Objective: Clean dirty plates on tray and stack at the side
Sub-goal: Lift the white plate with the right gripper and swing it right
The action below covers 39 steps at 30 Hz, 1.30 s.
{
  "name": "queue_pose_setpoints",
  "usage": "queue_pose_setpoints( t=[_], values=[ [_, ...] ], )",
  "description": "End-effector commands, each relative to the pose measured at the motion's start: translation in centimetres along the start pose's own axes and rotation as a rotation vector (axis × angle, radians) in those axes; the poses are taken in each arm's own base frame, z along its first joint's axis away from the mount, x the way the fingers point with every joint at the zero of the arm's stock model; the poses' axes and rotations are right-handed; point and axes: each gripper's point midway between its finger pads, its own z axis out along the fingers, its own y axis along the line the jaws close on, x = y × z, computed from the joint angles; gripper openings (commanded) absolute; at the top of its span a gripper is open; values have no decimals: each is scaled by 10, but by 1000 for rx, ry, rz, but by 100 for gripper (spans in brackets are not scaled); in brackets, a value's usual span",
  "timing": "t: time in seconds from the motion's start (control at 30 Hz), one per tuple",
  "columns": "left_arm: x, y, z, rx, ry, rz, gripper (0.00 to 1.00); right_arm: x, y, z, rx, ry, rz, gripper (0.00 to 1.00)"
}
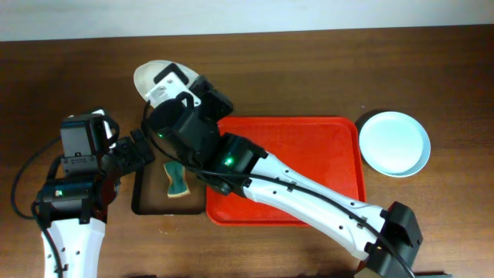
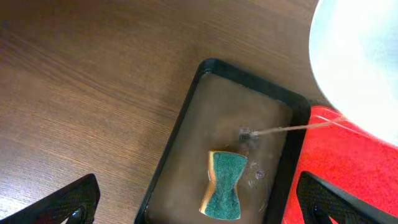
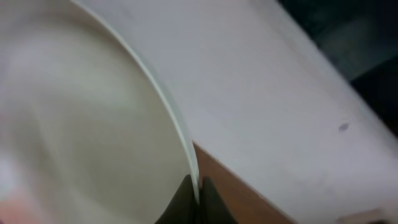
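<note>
My right gripper should next carry the white plate across the red tray, lower it onto the pale blue plate, which sits at the side, and let go.
My right gripper is shut on the rim of the white plate and holds it tilted over the table, behind the brown tray. The right wrist view shows the fingers pinching the plate's rim. The plate's underside also shows in the left wrist view. The red tray lies in the middle with no plate on it. The pale blue plate sits on the table right of it. The mint green plate is out of view. My left gripper is open above the brown tray.
A narrow black-rimmed brown tray lies left of the red tray, with a green and yellow sponge and a few water drops in it. My right arm stretches diagonally across the red tray. The table's back edge meets a white wall.
</note>
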Motion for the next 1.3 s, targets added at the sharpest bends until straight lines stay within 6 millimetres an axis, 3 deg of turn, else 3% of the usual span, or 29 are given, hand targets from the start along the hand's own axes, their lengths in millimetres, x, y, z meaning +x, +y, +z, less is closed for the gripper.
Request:
queue_pose_setpoints(
  t=[0.0, 0.27, 0.5, 0.63, 0.7, 0.8, 0.83, 0.93, 1.0, 1.1, 1.17, 1.23, 1.27],
  values=[
    [-5, 1, -4, -4, -20, -10, 99, -19, -12, -11, 55, -39, -141, 4],
    [-6, 1, -4, -4, -21, -10, 99, -40, -34, -22, 182, -69, -236, 4],
    [-6, 1, -4, -4, -21, -10, 99, -49, -28, -32, 175, -98, -230, 4],
    [-5, 1, -4, -4, -20, -10, 99, -37, -35, -32, 215, -57, -59, 4],
    [-5, 1, -4, -4, -20, -10, 99, -21, -30, -26, 195, -22, 71, 4],
    [-6, 1, -4, -4, -21, -10, 99, 21, -19, -14, 142, 88, 248, 4],
    [-6, 1, -4, -4, -21, -10, 99, 47, 1, -7, 19, 178, 349, 4],
    [-5, 1, -4, -4, -20, -10, 99, 106, 37, -1, -253, 477, 592, 4],
    [-6, 1, -4, -4, -21, -10, 99, 128, 38, 4, -356, 601, 660, 4],
    [-6, 1, -4, -4, -21, -10, 99, 152, 13, 15, -449, 729, 809, 4],
    [-5, 1, -4, -4, -20, -10, 99, 180, -28, 22, -514, 841, 979, 4],
    [-6, 1, -4, -4, -21, -10, 99, 202, -51, 25, -511, 908, 1063, 4],
    [-5, 1, -4, -4, -20, -10, 99, 227, -73, 26, -459, 972, 1114, 4]
  ],
)
